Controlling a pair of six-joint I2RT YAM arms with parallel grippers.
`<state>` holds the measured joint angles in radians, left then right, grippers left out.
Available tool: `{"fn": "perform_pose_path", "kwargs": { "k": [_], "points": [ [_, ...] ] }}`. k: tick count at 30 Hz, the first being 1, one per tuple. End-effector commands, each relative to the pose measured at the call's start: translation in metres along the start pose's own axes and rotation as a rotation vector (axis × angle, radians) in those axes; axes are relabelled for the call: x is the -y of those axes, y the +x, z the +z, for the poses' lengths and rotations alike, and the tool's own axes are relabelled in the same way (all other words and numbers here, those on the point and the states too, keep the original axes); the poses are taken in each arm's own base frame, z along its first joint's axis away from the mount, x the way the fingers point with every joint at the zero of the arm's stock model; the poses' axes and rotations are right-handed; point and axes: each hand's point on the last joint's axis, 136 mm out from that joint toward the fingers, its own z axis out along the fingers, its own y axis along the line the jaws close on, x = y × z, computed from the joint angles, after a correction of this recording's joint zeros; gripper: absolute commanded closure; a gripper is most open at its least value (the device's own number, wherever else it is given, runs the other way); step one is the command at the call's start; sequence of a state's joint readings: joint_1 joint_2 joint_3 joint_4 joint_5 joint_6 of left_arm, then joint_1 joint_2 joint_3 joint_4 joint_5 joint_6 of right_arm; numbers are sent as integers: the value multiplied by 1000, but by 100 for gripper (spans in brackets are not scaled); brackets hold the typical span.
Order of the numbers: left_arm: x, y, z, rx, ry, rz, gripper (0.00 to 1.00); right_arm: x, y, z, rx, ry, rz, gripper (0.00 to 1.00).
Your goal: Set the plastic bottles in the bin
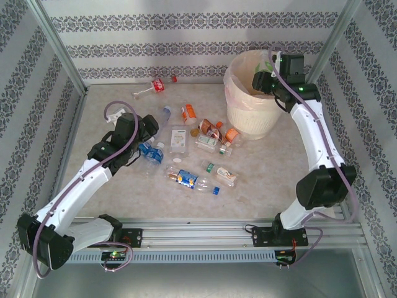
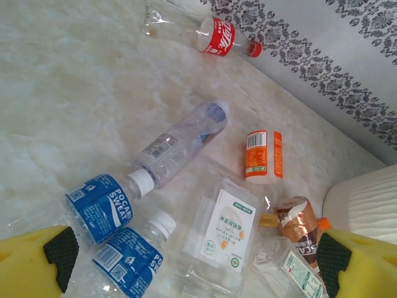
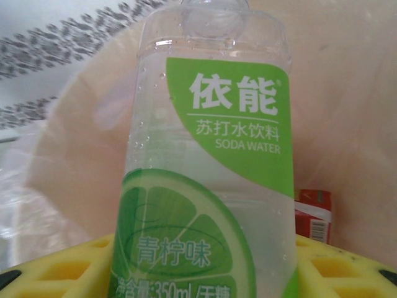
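Observation:
I will next lower the green-labelled bottle with my right gripper toward the middle of the bag-lined hollow of the cream bin, and then I will release the bottle inside.
Several plastic bottles lie scattered mid-table: a red-labelled one at the back, an orange-labelled one, a square clear one, two blue-labelled ones and others toward the front. My left gripper hangs open above them. In the left wrist view the left gripper brackets the square bottle and the blue ones. My right gripper is over the cream bin, shut on a green-labelled bottle that hangs in the bag-lined opening.
A red-labelled item lies inside the bin against the pinkish bag. Patterned walls and metal posts close off the back and sides. The bin's ribbed wall is at the right of the left wrist view.

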<state>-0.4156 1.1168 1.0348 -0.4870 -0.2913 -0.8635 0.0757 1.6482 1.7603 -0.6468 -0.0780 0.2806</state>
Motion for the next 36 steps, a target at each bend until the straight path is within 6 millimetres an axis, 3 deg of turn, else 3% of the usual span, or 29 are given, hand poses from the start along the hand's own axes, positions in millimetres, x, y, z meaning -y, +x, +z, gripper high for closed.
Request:
{"fn": "perform_pose_path", "kwargs": {
  "k": [1,8,14,19,25,31,36],
  "points": [
    [-20,-1,-2,10,-67,18,0,23,4,5,-53,117,-6,65],
    [-28,5,-1,-10,-90,24,0,26,13,31,-125,130,0,61],
    [-38,18,5,-50,-121,30,0,31,15,58,-178,158,-10,48],
    [-60,38,10,-119,-195,43,0,33,16,72,-204,174,-8,38],
    [-83,58,17,-199,-245,38,0,27,8,71,-181,161,-6,33],
    [-91,66,25,-257,-250,54,0,18,-9,53,-117,153,-16,22],
    [-93,71,32,-322,-240,104,0,11,-21,35,-71,127,-16,18]
  ]
}}
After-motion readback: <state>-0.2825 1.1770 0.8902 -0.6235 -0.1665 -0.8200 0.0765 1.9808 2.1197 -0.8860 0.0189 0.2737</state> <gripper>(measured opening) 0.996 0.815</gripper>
